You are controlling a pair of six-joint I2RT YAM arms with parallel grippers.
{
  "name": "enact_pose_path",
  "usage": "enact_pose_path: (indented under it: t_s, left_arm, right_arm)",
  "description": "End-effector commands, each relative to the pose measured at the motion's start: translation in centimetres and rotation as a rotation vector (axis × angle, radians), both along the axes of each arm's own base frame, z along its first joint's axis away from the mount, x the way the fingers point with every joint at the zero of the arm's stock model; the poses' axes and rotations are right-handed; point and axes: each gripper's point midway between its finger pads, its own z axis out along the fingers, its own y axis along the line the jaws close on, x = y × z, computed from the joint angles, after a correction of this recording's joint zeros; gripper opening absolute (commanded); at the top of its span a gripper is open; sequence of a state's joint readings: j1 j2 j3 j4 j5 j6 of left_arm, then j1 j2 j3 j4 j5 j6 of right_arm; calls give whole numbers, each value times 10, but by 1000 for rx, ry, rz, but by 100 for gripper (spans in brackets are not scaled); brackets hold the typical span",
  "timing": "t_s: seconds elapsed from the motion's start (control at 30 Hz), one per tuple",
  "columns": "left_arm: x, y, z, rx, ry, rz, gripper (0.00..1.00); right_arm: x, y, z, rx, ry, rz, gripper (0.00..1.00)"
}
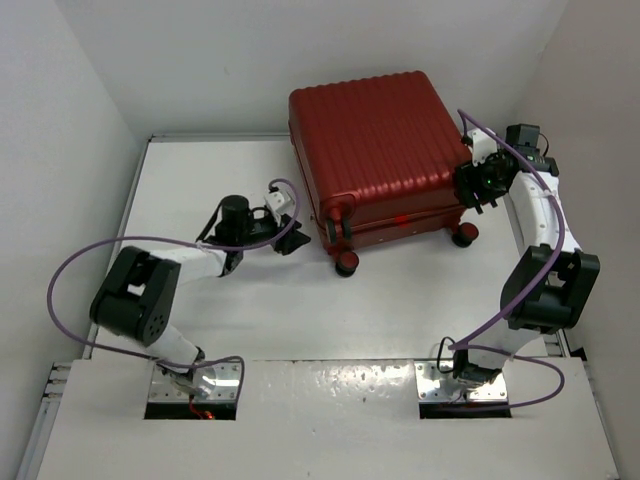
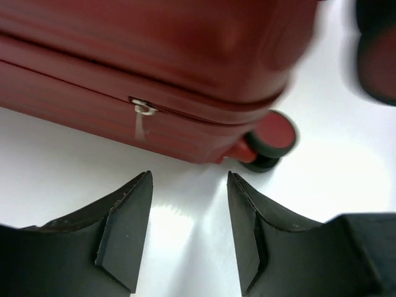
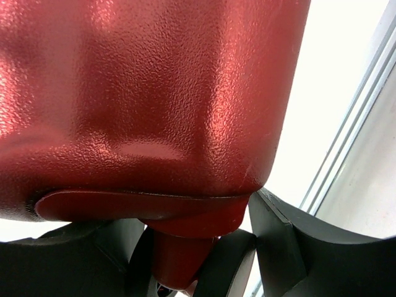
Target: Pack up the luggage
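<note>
My left gripper is going to move outward and toward the luggage next. Then it will turn square to the luggage's slanted seam to reach the silver zipper pull (image 1: 313, 218) (image 2: 142, 111).
The luggage (image 1: 380, 150) is a dark red ribbed hard-shell suitcase lying closed at the back centre of the white table. My left gripper (image 1: 292, 238) is open and empty, low over the table just left of its near-left corner. In the left wrist view the left gripper (image 2: 189, 176) faces the luggage (image 2: 154, 62), a silver zipper pull (image 2: 142, 114) on the seam and a wheel (image 2: 272, 139), without touching them. My right gripper (image 1: 472, 185) is at the luggage's right side. In the right wrist view the right gripper (image 3: 195, 210) stands part open, its jaws closed on a wheel (image 3: 229, 266) under the shell (image 3: 142, 93).
Three more wheels (image 1: 346, 266) (image 1: 465, 237) stick out at the luggage's near edge. White walls close in the table at the left, back and right. A metal rail (image 3: 346, 142) runs along the table's right edge, close to my right gripper.
</note>
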State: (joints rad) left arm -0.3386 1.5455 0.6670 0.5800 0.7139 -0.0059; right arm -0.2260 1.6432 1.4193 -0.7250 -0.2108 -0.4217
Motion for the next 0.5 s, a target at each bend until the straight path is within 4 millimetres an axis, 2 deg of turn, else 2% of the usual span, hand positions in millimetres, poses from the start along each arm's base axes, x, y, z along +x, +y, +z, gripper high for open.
enact_pose_path:
  t_s: [0.0, 0.07, 0.17, 0.2, 0.23, 0.3, 0.47]
  left_arm:
    - [25, -7, 2, 27, -71, -31, 57]
    - [38, -7, 4, 36, -102, -35, 57]
    - [46, -12, -3, 35, -113, -86, 57]
    - [57, -9, 3, 37, -140, -75, 57]
    - [56, -12, -5, 37, -122, -109, 57]
    - [67, -12, -1, 41, -148, -116, 57]
    - [73, -14, 1, 22, -171, -178, 55]
  right_arm:
    - [6, -27, 29, -60, -91, -95, 1]
    - [6, -26, 30, -59, -91, -96, 1]
    - [4, -26, 29, -60, -83, -97, 1]
    - [4, -27, 31, -62, -87, -101, 1]
    - [3, -26, 30, -61, -83, -98, 1]
    - [3, -26, 30, -61, -84, -100, 1]
    - [1, -25, 29, -64, -78, -110, 1]
